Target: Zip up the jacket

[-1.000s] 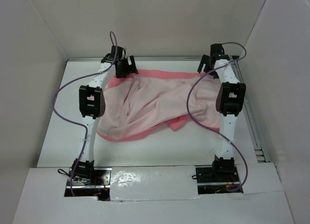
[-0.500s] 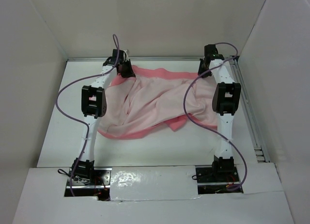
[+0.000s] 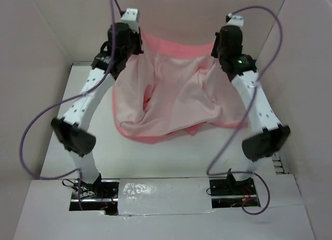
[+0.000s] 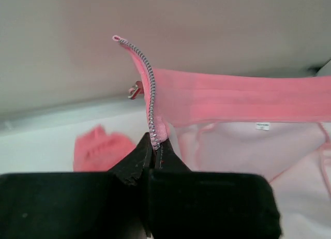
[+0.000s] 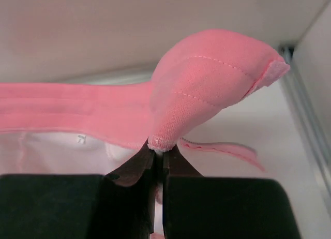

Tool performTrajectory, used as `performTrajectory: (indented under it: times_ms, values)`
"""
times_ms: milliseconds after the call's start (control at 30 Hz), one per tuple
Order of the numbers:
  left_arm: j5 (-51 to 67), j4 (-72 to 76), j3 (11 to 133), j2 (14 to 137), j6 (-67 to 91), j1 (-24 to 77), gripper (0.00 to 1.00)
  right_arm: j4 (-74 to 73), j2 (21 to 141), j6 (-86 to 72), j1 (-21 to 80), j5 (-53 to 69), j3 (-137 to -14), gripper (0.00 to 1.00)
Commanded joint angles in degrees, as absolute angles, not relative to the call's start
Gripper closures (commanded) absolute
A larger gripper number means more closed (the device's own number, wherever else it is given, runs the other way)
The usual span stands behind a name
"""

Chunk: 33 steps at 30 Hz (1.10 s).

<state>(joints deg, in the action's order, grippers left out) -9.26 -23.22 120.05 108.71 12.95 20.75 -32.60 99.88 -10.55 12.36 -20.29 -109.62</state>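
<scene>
Next, the right gripper lifts high with the collar end, then brings it down toward the table's far edge and releases it, as the jacket (image 3: 176, 94) still hangs in folds.
The salmon-pink jacket (image 3: 176, 94) hangs by its collar between both raised arms, its pale lining facing the camera and its lower part resting on the table. My left gripper (image 3: 136, 40) is shut on the collar's left end, pinching the zipper strip (image 4: 150, 89), whose metal teeth run up from the jaws; the slider (image 4: 135, 90) dangles beside them. My right gripper (image 3: 218, 45) is shut on the collar's right end (image 5: 207, 78), which bulges above the jaws. The collar band (image 4: 248, 102) stretches between both grips.
White walls (image 3: 171, 16) close in on the back and both sides. Purple cables (image 3: 31, 141) loop off each arm. A sleeve cuff (image 4: 101, 148) lies on the white table (image 3: 176, 157) below the left grip. A metal rail (image 5: 305, 115) runs along the right wall.
Both grippers have shut on the collar ends and lifted them high off the table, so the jacket now hangs spread between the arms instead of lying crumpled.
</scene>
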Motion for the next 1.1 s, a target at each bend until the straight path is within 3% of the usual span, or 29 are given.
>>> performTrajectory:
  times_ms: [0, 267, 400, 700, 833, 933, 1067]
  values:
    - [-22.0, -9.9, 118.9, 93.5, 2.3, 25.3, 1.0, -20.3, 82.3, -7.5, 16.6, -32.2, -110.2, 1.0]
    - [-31.5, 5.5, 121.8, 76.1, -19.1, 40.1, 1.0, -22.1, 69.2, -0.9, 26.5, -33.4, -124.5, 1.0]
    - [-30.0, 1.0, 127.5, 72.4, -18.1, 43.9, 1.0, -22.8, 66.8, 2.4, 31.4, -33.1, -131.6, 1.0]
    - [-31.3, -0.5, 130.7, 72.8, -17.6, 43.9, 1.0, -22.2, 67.3, 2.4, 34.6, -38.6, -130.6, 1.0]
    - [-36.0, 7.9, 121.9, 74.4, -23.6, 44.8, 1.0, -21.9, 71.5, 0.7, 33.5, -46.0, -125.4, 1.0]
    - [-35.8, 5.2, 111.6, 75.9, -16.9, 39.0, 1.0, -25.0, 75.0, -9.2, 30.4, -46.9, -118.1, 1.0]
    - [-22.8, -18.1, 107.1, 83.7, 14.5, 23.2, 1.0, -24.6, 79.4, -21.6, 21.5, -38.8, -101.4, 1.0]
